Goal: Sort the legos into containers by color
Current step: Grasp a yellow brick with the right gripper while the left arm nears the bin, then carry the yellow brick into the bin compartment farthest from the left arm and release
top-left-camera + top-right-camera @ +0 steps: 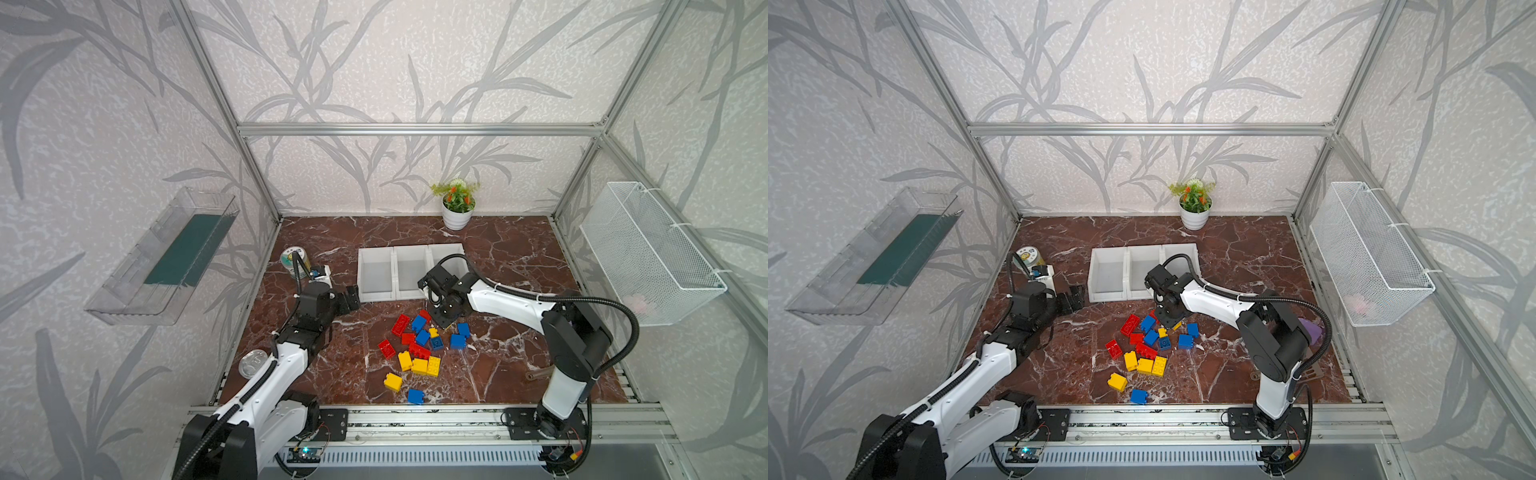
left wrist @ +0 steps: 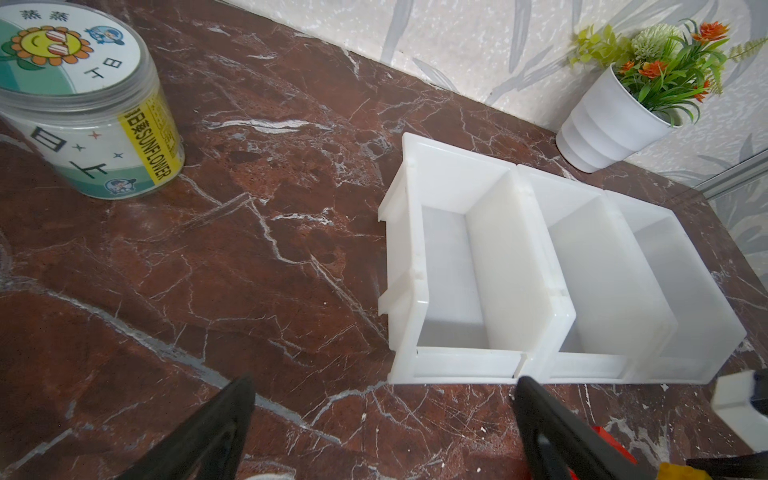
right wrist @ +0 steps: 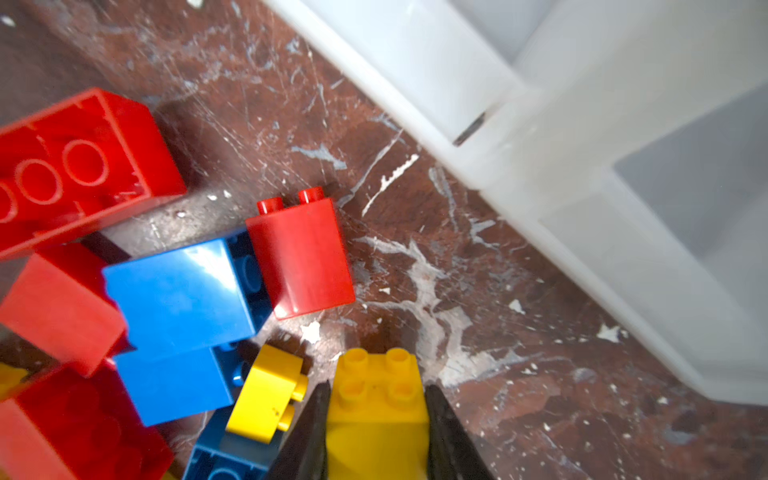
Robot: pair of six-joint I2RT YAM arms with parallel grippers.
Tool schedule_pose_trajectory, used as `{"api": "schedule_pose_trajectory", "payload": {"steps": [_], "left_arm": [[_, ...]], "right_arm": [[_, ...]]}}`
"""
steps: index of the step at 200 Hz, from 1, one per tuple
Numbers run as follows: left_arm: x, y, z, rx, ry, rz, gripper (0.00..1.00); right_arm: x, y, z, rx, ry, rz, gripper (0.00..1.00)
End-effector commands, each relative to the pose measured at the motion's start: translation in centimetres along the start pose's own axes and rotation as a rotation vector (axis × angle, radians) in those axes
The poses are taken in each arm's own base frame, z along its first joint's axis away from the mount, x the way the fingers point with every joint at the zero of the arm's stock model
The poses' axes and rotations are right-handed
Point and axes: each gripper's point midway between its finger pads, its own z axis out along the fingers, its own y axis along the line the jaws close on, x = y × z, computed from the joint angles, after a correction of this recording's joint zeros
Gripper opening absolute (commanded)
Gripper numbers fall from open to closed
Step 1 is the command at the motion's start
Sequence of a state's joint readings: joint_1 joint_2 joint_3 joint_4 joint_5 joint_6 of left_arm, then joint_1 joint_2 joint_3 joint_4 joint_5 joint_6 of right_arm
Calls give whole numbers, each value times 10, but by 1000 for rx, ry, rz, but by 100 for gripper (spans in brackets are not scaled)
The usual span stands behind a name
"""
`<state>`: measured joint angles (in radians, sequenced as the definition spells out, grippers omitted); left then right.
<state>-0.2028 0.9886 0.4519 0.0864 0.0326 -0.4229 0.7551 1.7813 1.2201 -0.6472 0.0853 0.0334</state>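
Observation:
My right gripper rises clear of the front side of the container farthest from my left gripper next. Then it moves outward and releases the lego inside.
Red, blue and yellow legos [image 1: 419, 345] [image 1: 1144, 345] lie in a loose pile on the marble table in both top views. At the pile's far edge my right gripper [image 1: 446, 322] [image 3: 378, 388] points down, shut on a yellow square lego [image 3: 376, 415]. I cannot tell whether that lego touches the table. A red lego [image 3: 301, 257] and a blue one [image 3: 178, 291] lie just beside it. The three white containers [image 1: 376, 253] [image 2: 409, 232] stand joined in a row behind the pile, and nothing shows inside them. My left gripper [image 1: 351, 297] [image 2: 384, 386] hovers open, holding nothing, by the left container's front corner.
A white flower pot [image 1: 456, 214] stands at the back wall. A sunflower jar [image 1: 296, 259] sits at the left edge, a clear round lid [image 1: 252, 362] nearer the front. A wire basket [image 1: 648, 253] hangs on the right wall, a clear tray [image 1: 162, 257] on the left.

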Motion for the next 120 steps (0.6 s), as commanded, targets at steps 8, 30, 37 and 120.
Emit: {"api": "schedule_pose_trajectory", "payload": {"steps": [8,30,37,120], "left_arm": [[3,-6,2,29,8,-18,99],[2,-8,1,29,14,7,99],[0,-9,1,30,12,15,99],[0,-23,-2,78,41,52,99]], "right_arm": [[-41,-29,-52,89,-140,30,28],[-66,-57,-66,118,-218,95,28],[-72,-66,-66,136,-229,112,28],[-97,-118,-38,139,-212,255,49]]}}
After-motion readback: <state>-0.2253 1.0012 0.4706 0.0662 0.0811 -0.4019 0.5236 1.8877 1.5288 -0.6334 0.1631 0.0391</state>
